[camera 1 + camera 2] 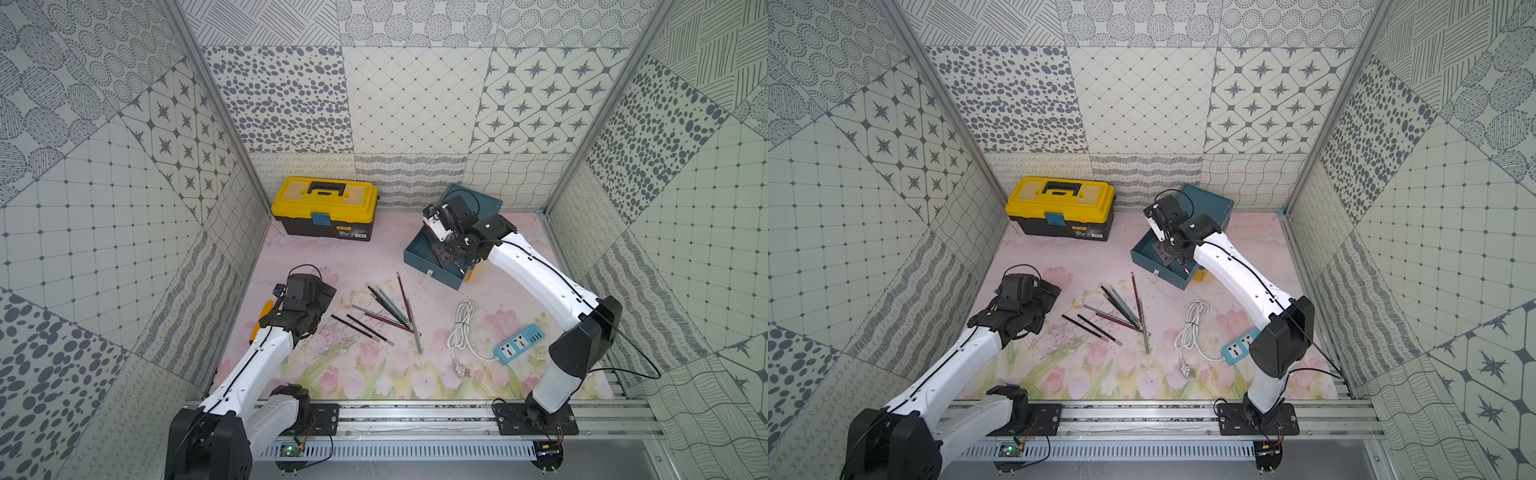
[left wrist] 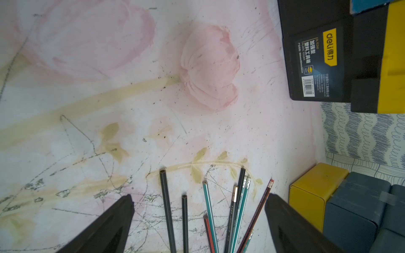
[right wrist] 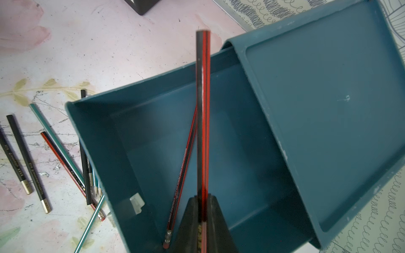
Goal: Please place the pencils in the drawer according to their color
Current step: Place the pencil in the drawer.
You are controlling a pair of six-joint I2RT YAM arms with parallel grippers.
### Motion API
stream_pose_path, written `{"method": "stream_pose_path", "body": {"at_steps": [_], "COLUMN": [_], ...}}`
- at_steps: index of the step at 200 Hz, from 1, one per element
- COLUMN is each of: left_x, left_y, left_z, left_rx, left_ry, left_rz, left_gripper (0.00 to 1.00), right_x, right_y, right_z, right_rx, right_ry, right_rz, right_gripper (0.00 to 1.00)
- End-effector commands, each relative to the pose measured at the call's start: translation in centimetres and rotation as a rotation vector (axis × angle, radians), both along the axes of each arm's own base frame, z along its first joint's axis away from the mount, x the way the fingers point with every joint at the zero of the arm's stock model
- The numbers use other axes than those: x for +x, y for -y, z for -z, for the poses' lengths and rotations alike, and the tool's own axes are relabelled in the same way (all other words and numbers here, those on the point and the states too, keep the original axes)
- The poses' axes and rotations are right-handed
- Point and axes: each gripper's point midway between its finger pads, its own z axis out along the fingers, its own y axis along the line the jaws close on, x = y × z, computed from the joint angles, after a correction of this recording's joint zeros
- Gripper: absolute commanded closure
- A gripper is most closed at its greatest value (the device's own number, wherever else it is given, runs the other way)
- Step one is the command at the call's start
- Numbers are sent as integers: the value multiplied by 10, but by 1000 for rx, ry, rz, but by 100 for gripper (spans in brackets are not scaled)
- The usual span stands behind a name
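Note:
My right gripper brings the striped pencil a little lower over the red pencil [image 1: 436, 256] in the drawer next. It then releases it there, since the drawer is open right below it and the pencil can drop in.
Several loose pencils [image 1: 390, 309] [image 1: 1121, 309], black, teal and dark red, lie fanned on the mat mid-table. My left gripper [image 2: 199, 199] [image 1: 322, 297] hovers open just left of them, its fingers [image 2: 122, 210] astride their ends and holding nothing. At the back right stands the teal drawer chest [image 1: 482, 199] [image 3: 328, 109], its top drawer [image 1: 415, 255] [image 3: 98, 135] pulled out. Above that open drawer my right gripper [image 3: 202, 198] is shut on a red-and-black pencil [image 3: 202, 109]. Another red pencil [image 3: 184, 166] lies inside on the drawer's floor. The yellow lowest drawer [image 2: 313, 186] shows below.
A yellow-and-black toolbox [image 1: 324, 212] stands at the back left. A coiled white cable [image 1: 463, 324] and blue power strip [image 1: 519, 345] lie front right. An orange-yellow tool [image 1: 259, 320] lies under my left arm. Patterned walls enclose three sides.

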Motion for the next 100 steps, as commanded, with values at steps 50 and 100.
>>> {"method": "stream_pose_path", "body": {"at_steps": [50, 100], "left_x": [9, 8], "left_y": [-1, -2], "left_z": [-14, -15], "left_rx": [12, 16], "left_ry": [39, 38], "left_rz": [9, 7], "left_gripper": [1, 1], "right_x": [-4, 7], "right_y": [0, 3], "right_z": [13, 14], "right_rx": [-15, -24], "right_ry": [-49, -37], "right_rz": [-10, 42], "right_gripper": [93, 97]}}
